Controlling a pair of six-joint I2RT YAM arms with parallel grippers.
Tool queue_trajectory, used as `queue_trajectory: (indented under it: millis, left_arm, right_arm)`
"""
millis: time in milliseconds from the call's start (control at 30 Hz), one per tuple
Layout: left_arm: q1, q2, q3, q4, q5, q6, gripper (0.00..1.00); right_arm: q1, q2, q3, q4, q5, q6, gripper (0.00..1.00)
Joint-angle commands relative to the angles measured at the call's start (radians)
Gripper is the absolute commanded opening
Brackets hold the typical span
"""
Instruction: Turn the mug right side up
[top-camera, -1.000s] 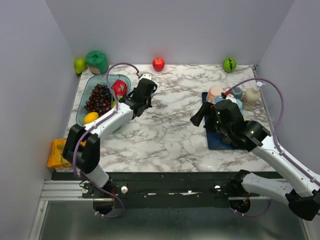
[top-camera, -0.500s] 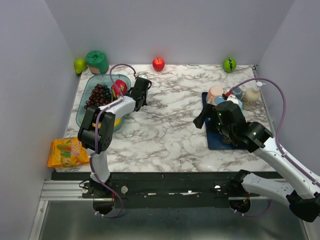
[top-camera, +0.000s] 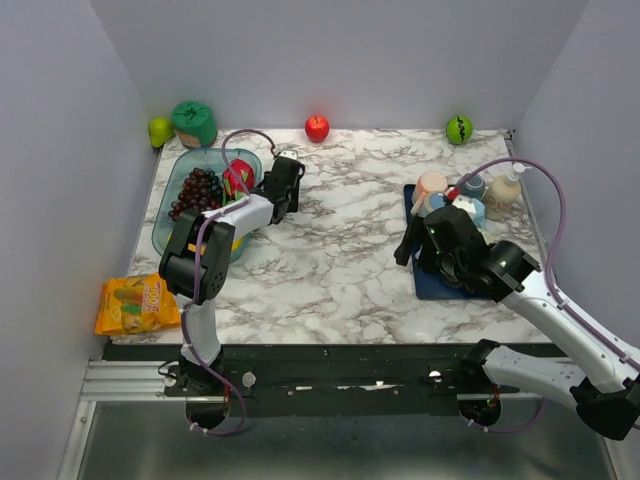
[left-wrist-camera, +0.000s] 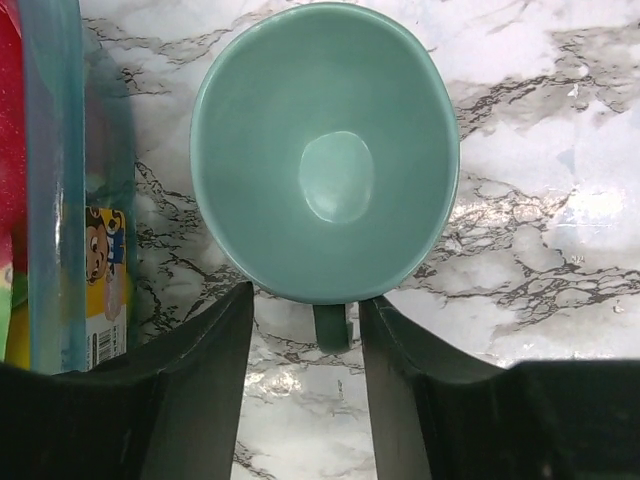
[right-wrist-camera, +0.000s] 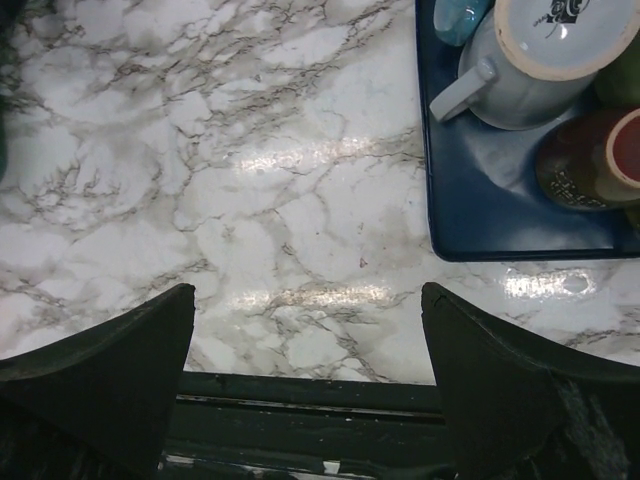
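Note:
The white mug's handle (right-wrist-camera: 462, 94) lies slanted below and outward, so next my right gripper should move outward, turn to match that slant and lower its fingers around the handle.
The teal mug (left-wrist-camera: 325, 150) stands right side up on the marble table, its mouth facing the left wrist camera. Its handle (left-wrist-camera: 330, 325) points to the front between my left gripper's fingers, with a gap on each side. My left gripper (left-wrist-camera: 305, 297) is open around the handle without touching it. In the top view the left gripper (top-camera: 281, 192) hangs over the mug beside the bin and hides it. My right gripper (right-wrist-camera: 307, 292) is open and empty above bare marble near the table's front edge, left of the blue tray (right-wrist-camera: 490, 210).
A clear teal bin (top-camera: 170, 215) with grapes (top-camera: 196, 196) and other fruit sits just left of the mug. The blue tray (top-camera: 430, 280) holds several mugs, including a white one (right-wrist-camera: 530, 60). A red apple (top-camera: 317, 127) sits at the back, a snack bag (top-camera: 138, 303) front left.
My left gripper's jaws have parted from the mug's handle, leaving the mug standing upright. The left arm came down beside the bin. The right arm shifted slightly.

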Motion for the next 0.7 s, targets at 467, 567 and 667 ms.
queue_trajectory:
  millis: [467,567,667]
  left_arm:
    - [-0.017,-0.381,-0.112,-0.029,0.163,-0.073,0.75]
    - [-0.017,-0.459,-0.126,-0.068,0.210,-0.093,0.80]
    - [-0.017,-0.545,-0.152,-0.092,0.282,-0.116,0.84]
  right_arm:
    - [-0.034,0.092,-0.017,-0.139,0.157,0.091,1.00]
    - [-0.044,0.150,-0.017,-0.147,0.205,0.163,0.99]
    - [-0.052,0.236,-0.003,-0.144,0.225,0.270,0.97]
